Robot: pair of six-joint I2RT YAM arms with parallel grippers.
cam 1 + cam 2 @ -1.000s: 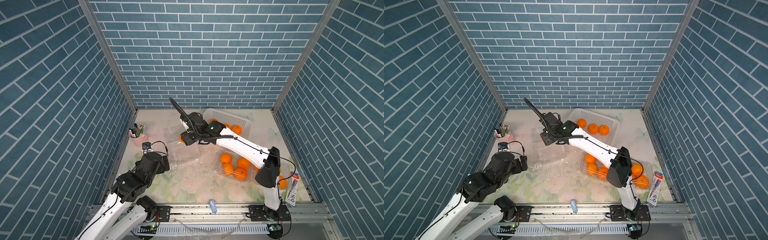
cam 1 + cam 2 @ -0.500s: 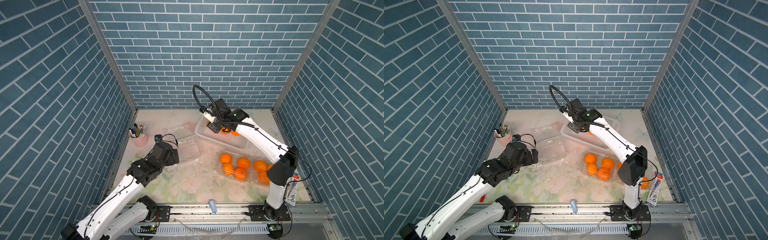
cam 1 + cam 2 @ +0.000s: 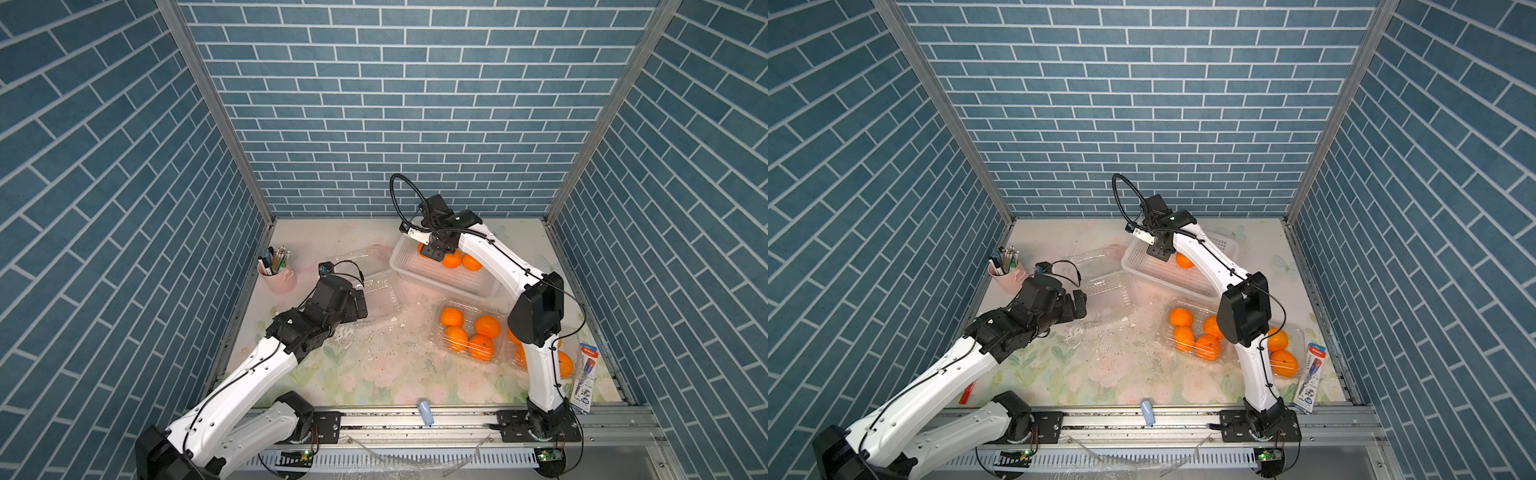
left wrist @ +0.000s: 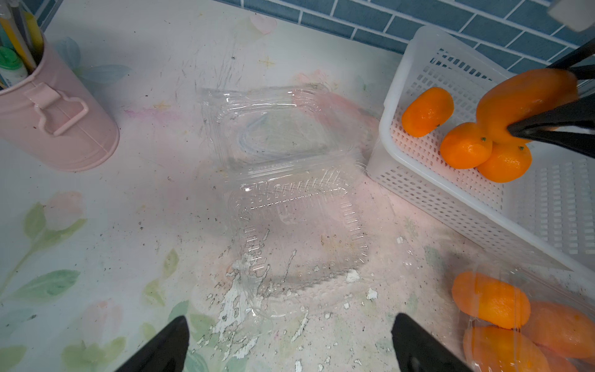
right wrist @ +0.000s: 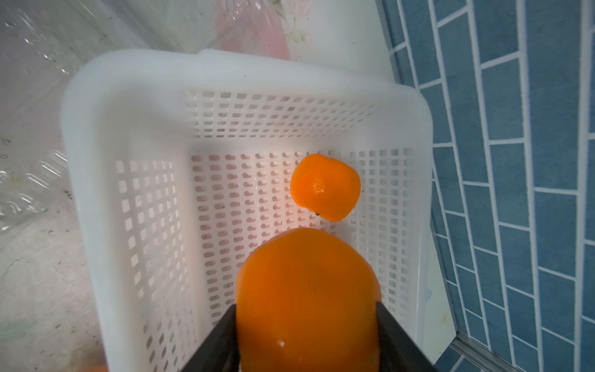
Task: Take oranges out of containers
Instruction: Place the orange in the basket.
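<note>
Next, my right gripper moves down toward the bare patch of basket bottom that shows beside the leftmost orange in the white basket [image 3: 440, 278] and lets go of its orange.
My right gripper [image 5: 306, 307] is shut on an orange [image 5: 307, 299] and hangs over the near-left end of the white basket [image 3: 440, 278]. Three more oranges [image 4: 465, 146] lie in that basket. An empty clear container [image 4: 299, 232] lies open on the mat, and my left gripper [image 4: 289, 322] hovers open just short of it, holding nothing. A second container [image 3: 469, 332] holds several oranges. Behind the right arm a third container [image 3: 1293, 336] shows two oranges [image 3: 1278, 340], the rest of it hidden.
A pink cup of pens [image 3: 278, 276] stands at the far left by the wall. A flat blue-and-white packet [image 3: 584, 378] lies at the right edge. A small pale blue piece [image 3: 424, 411] rests on the front rail, and a red item [image 3: 966, 392] lies under the left arm.
The right arm swung from the empty container across to above the basket, carrying the orange. The left arm reached forward toward the empty container, its jaws staying open.
</note>
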